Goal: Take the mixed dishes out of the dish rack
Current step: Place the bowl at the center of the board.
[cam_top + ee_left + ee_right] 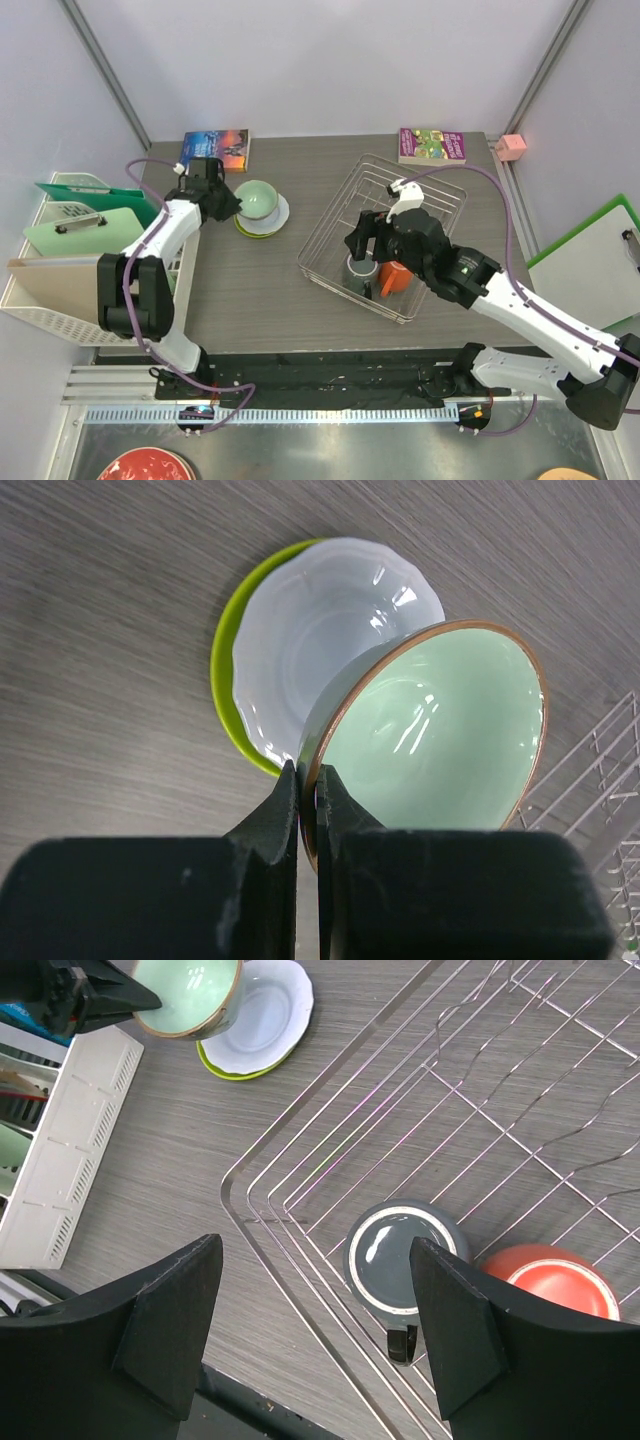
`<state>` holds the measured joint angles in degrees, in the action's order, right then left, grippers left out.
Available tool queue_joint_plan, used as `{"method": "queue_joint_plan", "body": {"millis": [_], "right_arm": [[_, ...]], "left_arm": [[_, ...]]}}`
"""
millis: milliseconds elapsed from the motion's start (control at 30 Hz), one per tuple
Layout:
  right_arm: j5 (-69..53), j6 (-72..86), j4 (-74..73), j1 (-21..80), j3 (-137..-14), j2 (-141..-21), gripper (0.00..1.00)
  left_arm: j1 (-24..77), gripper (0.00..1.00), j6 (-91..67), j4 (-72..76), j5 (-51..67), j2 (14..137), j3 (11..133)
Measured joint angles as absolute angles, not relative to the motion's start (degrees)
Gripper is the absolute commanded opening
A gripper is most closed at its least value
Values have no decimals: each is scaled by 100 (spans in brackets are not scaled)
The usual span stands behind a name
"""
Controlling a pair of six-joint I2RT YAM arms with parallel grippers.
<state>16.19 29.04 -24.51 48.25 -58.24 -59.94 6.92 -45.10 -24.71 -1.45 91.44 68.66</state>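
Note:
My left gripper should next lower the pale mint-green bowl, which already hangs over the light grey plate, onto that plate below and let go of the bowl's rim.
My left gripper is shut on the rim of the pale mint-green bowl. It holds the bowl tilted over the light grey plate, which lies on the lime-green plate on the table. In the left wrist view the jaws pinch the bowl rim. My right gripper is open above the near corner of the wire dish rack. In the right wrist view the grey mug stands below, between its fingers, with the orange mug beside it.
White slotted file trays with green clipboards stand at the left edge. Two books lie at the back. A pink object and another clipboard are at the right. A red plate lies below the table front.

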Motion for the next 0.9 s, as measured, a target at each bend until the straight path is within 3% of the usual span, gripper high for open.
{"method": "queue_joint_plan", "body": {"millis": [567, 667, 700, 800, 900], "right_arm": [[1627, 3011, -2432, 4825, -5601, -5861, 80], [1638, 3013, -2427, 4825, -5559, -5881, 80], [1640, 3013, -2425, 4825, -5553, -5905, 80], [1643, 3013, -2423, 4825, -5537, -5966, 80], [1647, 3011, -2425, 4825, -5533, -5992, 80]], "left_arm": [[351, 0, -4797, -1581, 460, 10300, 6873], [351, 11, -4779, -1566, 467, 10304, 6873], [349, 24, -4770, -1568, 467, 10311, 6875], [351, 44, -4764, -1568, 523, 10311, 6890], [351, 54, -4762, -1573, 528, 10267, 6943]]}}
